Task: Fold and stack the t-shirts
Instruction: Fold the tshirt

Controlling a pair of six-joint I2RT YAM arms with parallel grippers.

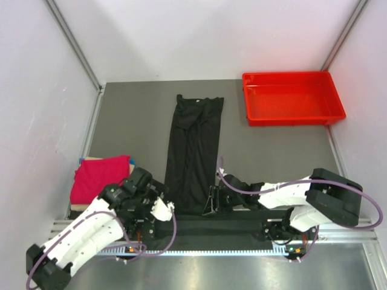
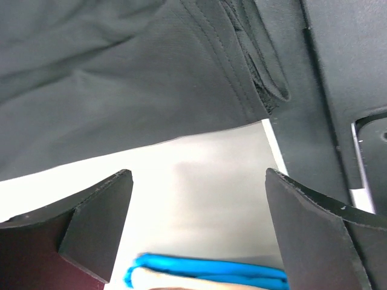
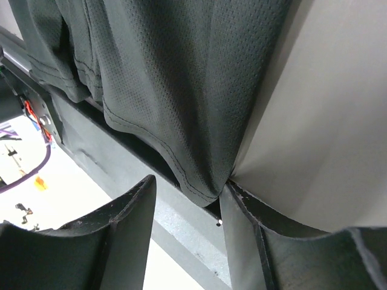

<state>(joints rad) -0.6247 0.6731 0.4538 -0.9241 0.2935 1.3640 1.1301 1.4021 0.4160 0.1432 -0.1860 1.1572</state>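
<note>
My left gripper moves down and toward the black t-shirt point(image 1: 193, 151) next, onto the free near corner of its hem, since the gripper's open fingers are above bare table.
The black t-shirt point(image 1: 193, 151) lies as a long narrow strip down the middle of the grey table, its near hem at the table's front edge. The crimson red t-shirt point(image 1: 100, 177) lies folded at the left, with a blue edge point(image 1: 130, 161) showing beside it. My left gripper point(image 1: 168, 209) is open and empty just left of the black shirt's near hem point(image 2: 121, 90); its midpoint point(image 2: 198, 202) is over bare table, with a blue edge point(image 2: 205, 270) below. My right gripper point(image 1: 211, 202) is closing at the hem's right corner point(image 3: 202, 181); its midpoint point(image 3: 187, 199) is just under the cloth.
A rigid red plastic tray point(image 1: 293, 115) stands at the back right. White walls close in the table on three sides. A black strip and metal rail point(image 1: 242, 228) run along the near edge by the arm bases.
</note>
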